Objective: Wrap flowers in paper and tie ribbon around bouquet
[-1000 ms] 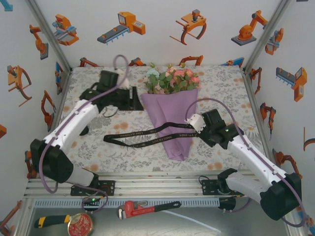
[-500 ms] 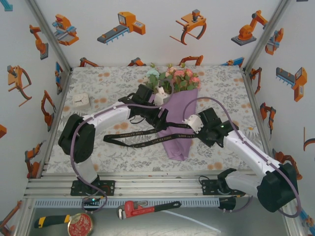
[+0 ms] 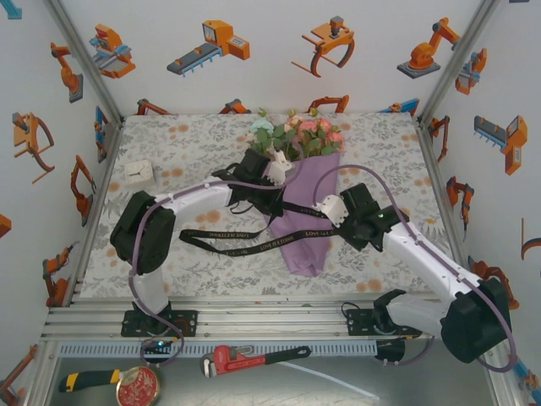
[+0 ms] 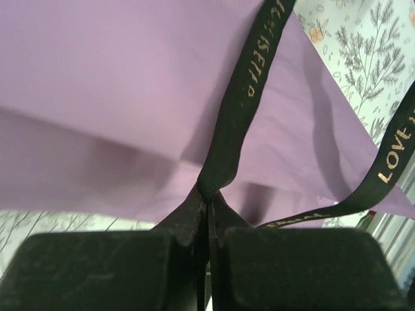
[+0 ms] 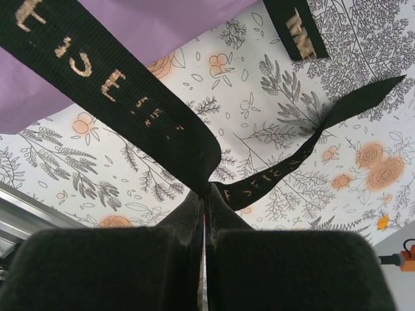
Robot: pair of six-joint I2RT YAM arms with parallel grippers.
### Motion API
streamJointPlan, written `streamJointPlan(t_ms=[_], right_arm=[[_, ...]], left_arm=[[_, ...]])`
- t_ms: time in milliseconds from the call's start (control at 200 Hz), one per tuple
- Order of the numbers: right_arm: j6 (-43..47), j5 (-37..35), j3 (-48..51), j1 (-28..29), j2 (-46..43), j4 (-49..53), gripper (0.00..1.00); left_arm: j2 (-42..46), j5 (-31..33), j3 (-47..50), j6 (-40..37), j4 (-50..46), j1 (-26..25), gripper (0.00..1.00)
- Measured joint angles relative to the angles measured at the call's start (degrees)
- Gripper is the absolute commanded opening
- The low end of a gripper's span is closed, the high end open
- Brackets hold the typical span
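My right gripper moves back and away from the cone next, over the printed cover beside the tapered paper, and releases the ribbon point(image 3: 224, 233) where the table is clear.
The bouquet lies on the table with its flowers point(image 3: 297, 135) at the far end and its lilac paper point(image 3: 304, 245) tapering toward me. A black ribbon point(image 3: 224, 233) with light lettering crosses the cone. My left gripper point(image 3: 281, 201) sits at the cone's left edge, shut on the ribbon point(image 4: 243, 97), with the purple paper point(image 4: 117, 91) just behind it; in the left wrist view the gripper point(image 4: 209, 193) pinches a fold of the band. To the right of the cone, my right gripper point(image 3: 328, 218) is shut on the ribbon point(image 5: 123, 91), the gripper point(image 5: 206, 189) hovering over the printed cover.
A small white object point(image 3: 139, 172) lies at the far left of the floral table cover point(image 3: 186, 135). In front of the rail lie a red pipe wrench point(image 3: 254, 357), a yellow-handled tool point(image 3: 89, 381) and a red round tin point(image 3: 138, 387). Walls close three sides.
My left arm moved the short way from beside the bouquet down to the cone's left edge and closed on the ribbon. The right gripper kept its hold and shifted slightly.
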State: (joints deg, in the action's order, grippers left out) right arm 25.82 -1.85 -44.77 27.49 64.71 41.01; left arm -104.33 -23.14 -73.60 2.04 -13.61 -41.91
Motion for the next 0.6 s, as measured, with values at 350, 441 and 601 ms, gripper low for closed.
streamJointPlan(t_ms=[350, 441, 601], right_arm=[[-0.26, -1.16, 0.02, -0.74, 1.07, -0.63, 0.00], [-0.50, -0.35, 0.04, -0.74, 1.57, -0.90, 0.00], [-0.70, -2.60, 1.70, -0.85, 1.60, -1.38, 0.00]], left_arm=[[17.73, 14.05, -4.17, 17.40, -10.10, 39.95, 0.00], [14.25, 16.87, -8.59, 21.88, -13.99, 49.07, 0.12], [11.17, 20.17, -5.31, 28.81, -17.31, 54.55, 0.61]])
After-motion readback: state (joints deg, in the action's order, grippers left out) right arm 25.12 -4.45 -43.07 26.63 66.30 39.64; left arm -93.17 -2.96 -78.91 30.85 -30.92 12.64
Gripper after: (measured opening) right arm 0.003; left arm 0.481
